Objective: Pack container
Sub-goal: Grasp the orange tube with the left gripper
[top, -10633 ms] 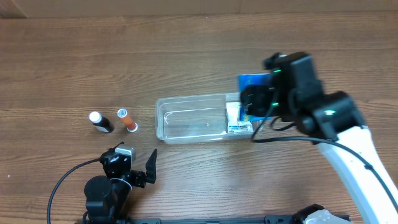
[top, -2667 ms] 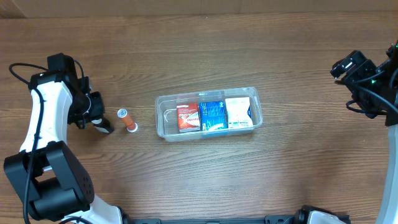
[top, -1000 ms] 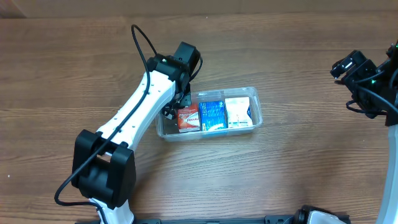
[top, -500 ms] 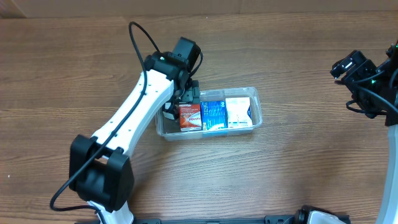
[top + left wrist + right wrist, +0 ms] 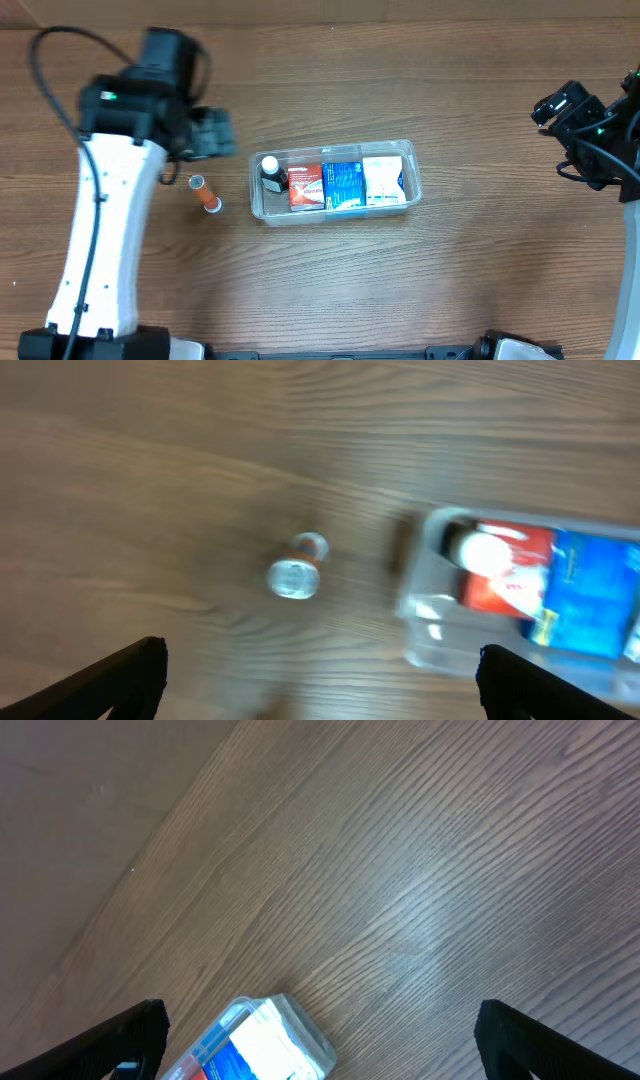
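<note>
The left gripper lowers its open fingers to the orange bottle standing below next. It closes around the bottle's silver end [image 5: 197,183], which points up clear of the container [image 5: 413,170].
The clear container [image 5: 413,170] lies mid-table. Inside it, from left to right, stand a dark bottle with a white cap [image 5: 270,176], a red box [image 5: 304,188], a blue box [image 5: 342,185] and a white box [image 5: 382,181]. An orange bottle [image 5: 205,192] stands on the table left of the tub. My left gripper [image 5: 222,135] hovers open and empty above and left of that bottle. Its wrist view is blurred and looks down on the orange bottle [image 5: 297,572] and the container's left end [image 5: 420,630]. Far off at the right edge, my right gripper [image 5: 555,105] stands open and empty.
The right wrist view shows bare wood grain and one end of the container [image 5: 300,1020] at the bottom. A paler surface borders the table along the back edge [image 5: 320,10].
My left gripper has opened and let go of the white-capped bottle, which stands in the container's left end. The left arm has pulled back up and to the left. The right arm has moved away to the right.
</note>
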Tool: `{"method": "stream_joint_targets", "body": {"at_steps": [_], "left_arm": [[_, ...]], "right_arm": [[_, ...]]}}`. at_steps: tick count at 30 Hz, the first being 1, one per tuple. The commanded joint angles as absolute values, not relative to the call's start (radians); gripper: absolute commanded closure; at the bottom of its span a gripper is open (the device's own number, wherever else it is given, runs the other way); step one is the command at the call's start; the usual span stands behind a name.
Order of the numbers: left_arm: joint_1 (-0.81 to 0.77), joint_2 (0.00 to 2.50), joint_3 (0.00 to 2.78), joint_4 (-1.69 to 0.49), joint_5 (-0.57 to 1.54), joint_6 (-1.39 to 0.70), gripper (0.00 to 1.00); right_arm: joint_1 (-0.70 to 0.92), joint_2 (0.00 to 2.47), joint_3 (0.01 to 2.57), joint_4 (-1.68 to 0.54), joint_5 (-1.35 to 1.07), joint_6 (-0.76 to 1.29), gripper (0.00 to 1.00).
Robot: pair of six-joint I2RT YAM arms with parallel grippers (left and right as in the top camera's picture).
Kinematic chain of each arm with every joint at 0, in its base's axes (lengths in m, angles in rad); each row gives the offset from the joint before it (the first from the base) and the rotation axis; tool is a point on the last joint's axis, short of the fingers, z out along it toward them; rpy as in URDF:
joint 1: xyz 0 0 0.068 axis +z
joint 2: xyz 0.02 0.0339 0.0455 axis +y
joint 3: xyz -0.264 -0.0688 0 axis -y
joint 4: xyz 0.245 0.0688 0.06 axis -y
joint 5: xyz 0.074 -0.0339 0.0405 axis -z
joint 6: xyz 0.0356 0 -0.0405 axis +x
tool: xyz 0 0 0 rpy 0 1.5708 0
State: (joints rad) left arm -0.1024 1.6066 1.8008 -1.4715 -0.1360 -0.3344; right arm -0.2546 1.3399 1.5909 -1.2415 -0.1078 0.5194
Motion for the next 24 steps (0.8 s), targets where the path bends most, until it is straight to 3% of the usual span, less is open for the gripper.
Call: {"method": "stream_joint_targets", "body": {"at_steps": [1,5,10,14,20,24], "left_arm": [[0.027,1.637,1.719,-1.452,-0.012,-0.179,0.04],[0.081,1.693,1.595,-1.394,0.038,-0.07,0.05],[0.084,1.761,1.521,-1.308,0.06,-0.022,0.17],[0.084,1.787,1.521,-1.274,0.044,-0.021,0.17],[0.08,1.812,1.52,-1.285,0.045,0.001,0.35],[0.054,1.812,1.52,-1.304,0.037,0.008,0.31]], "right_arm": [[-0.256,1.332,1.597,-1.237,-0.11,0.516,0.0],[-0.256,1.332,1.597,-1.237,-0.11,0.516,0.0],[-0.256,1.332,1.597,-1.237,-0.11,0.516,0.0],[-0.256,1.332,1.597,-1.237,-0.11,0.516,0.0],[-0.256,1.332,1.597,-1.237,-0.11,0.516,0.0],[-0.256,1.332,1.597,-1.237,-0.11,0.516,0.0]]}}
